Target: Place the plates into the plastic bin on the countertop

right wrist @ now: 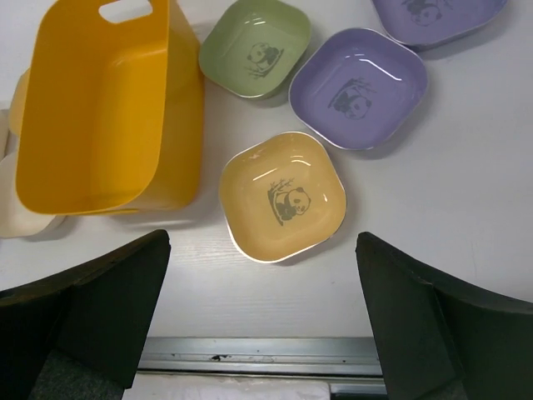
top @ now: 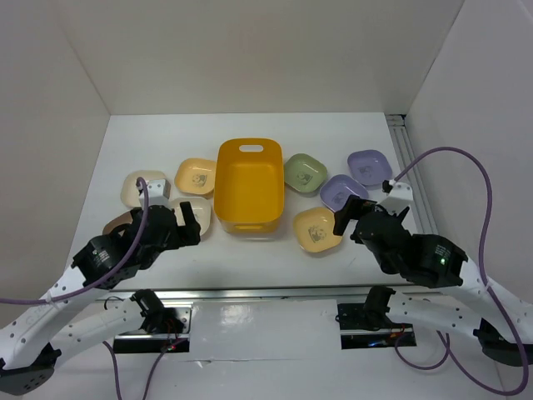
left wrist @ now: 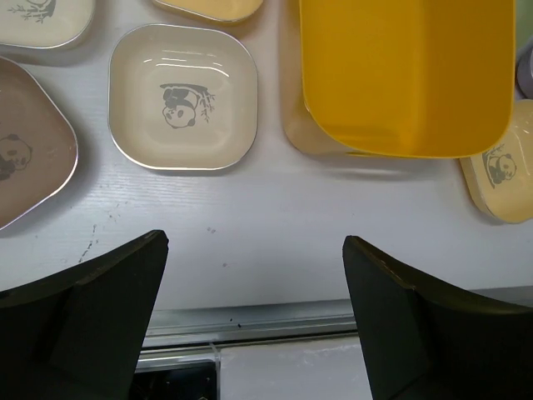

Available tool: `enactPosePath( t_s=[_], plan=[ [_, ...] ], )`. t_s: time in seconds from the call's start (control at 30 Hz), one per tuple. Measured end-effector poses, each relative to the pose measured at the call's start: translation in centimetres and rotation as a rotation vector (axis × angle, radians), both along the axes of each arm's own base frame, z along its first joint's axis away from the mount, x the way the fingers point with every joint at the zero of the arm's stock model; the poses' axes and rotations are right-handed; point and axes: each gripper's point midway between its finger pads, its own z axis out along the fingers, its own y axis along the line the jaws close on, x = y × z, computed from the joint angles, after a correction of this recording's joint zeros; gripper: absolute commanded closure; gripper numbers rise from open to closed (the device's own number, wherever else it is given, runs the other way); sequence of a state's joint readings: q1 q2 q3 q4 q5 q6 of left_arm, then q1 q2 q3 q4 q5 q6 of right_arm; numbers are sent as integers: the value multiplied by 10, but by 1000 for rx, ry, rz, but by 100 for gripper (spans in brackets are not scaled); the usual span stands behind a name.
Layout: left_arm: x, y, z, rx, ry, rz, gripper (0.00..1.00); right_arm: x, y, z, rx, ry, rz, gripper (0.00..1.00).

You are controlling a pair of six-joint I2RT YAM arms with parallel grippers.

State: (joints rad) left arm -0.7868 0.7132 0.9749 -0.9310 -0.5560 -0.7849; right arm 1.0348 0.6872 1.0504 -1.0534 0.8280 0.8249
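Note:
The robot's right gripper should turn slightly and go down to the yellow panda plate's rim facing away (right wrist: 339, 198) from the bin, where open countertop leaves room for a finger.
The yellow-orange plastic bin (top: 247, 183) stands mid-countertop and is empty. Left of it lie a cream plate (top: 143, 187), a yellow plate (top: 196, 175), a second cream plate (top: 196, 208) and a tan plate (top: 115, 223), partly hidden by my left arm. Right of it lie a green plate (top: 305, 172), two lavender plates (top: 369, 167) (top: 341, 192) and a yellow plate (top: 317, 228). My left gripper (left wrist: 254, 242) is open and empty, hovering near the cream panda plate (left wrist: 183, 98). My right gripper (right wrist: 262, 237) is open and empty above the near side of the yellow panda plate (right wrist: 283, 196).
A metal rail (top: 412, 179) runs along the right side of the countertop, and another rail (top: 266, 293) along its near edge. White walls close in the left, back and right. The bin's wall (left wrist: 408, 75) is close to the right of my left gripper.

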Motion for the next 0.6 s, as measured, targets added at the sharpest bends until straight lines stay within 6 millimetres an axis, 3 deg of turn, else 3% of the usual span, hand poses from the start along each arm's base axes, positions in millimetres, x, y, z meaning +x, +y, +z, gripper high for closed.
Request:
enactPosePath(
  t_s=[0.17, 0.33, 0.43, 0.6],
  plan=[
    [1, -1, 1, -8, -5, -2, 0, 4, -2, 0, -4, -3, -40, 0],
    [1, -3, 3, -14, -10, -13, 0, 7, 1, 5, 122, -61, -69, 0],
    [0, -4, 2, -6, -9, -27, 0, 5, 1, -16, 153, -64, -65, 0],
    [-2, -5, 1, -13, -7, -41, 0, 17, 9, -56, 114, 33, -221, 0]
  ],
)
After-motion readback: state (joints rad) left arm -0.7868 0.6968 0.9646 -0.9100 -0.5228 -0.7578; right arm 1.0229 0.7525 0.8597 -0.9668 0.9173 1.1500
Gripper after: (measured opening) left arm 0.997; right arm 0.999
